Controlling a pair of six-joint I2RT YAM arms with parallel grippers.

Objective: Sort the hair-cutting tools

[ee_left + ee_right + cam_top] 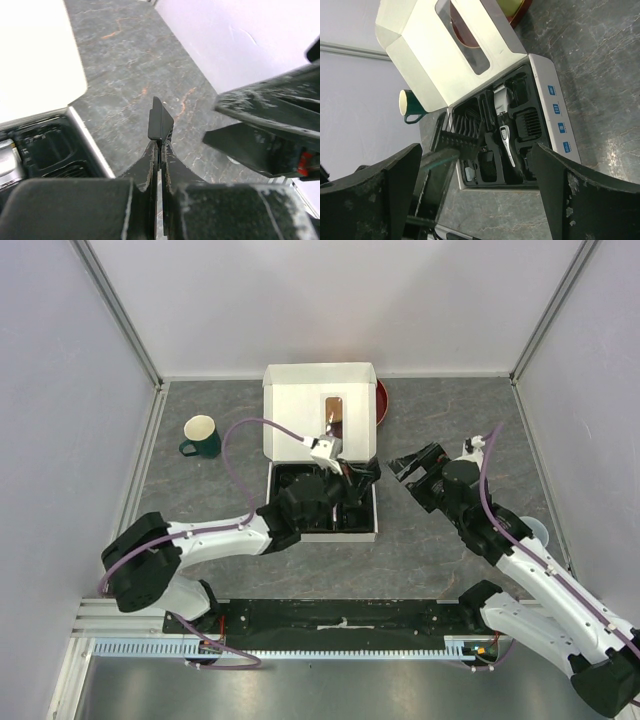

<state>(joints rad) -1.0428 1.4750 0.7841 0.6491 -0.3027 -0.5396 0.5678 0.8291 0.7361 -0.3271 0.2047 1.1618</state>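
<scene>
The tray's far corner slot [49, 145] beside the clipper head is empty for releasing the black comb guard. My left gripper will move down and left in the top view into it next.
A white box [300, 400] with its lid open holds a black tray [540, 172]. The black-and-silver clipper [505, 134] lies in the tray's middle slot, with comb guards [527, 123] in the slots beside it. My left gripper [360, 476] hangs over the tray's right part, shut on a black comb guard [159, 120]. In the right wrist view that guard's teeth [459, 136] show above the tray. My right gripper [410, 480] is open and empty just right of the box, facing it [475, 152]. The brush and cable cannot be made out.
A green mug [201, 436] stands left of the box and also shows in the right wrist view [410, 107]. A red bowl [382, 400] sits behind the box lid. A clear cup [536, 532] stands at the right, by my right arm. Walls close in on three sides.
</scene>
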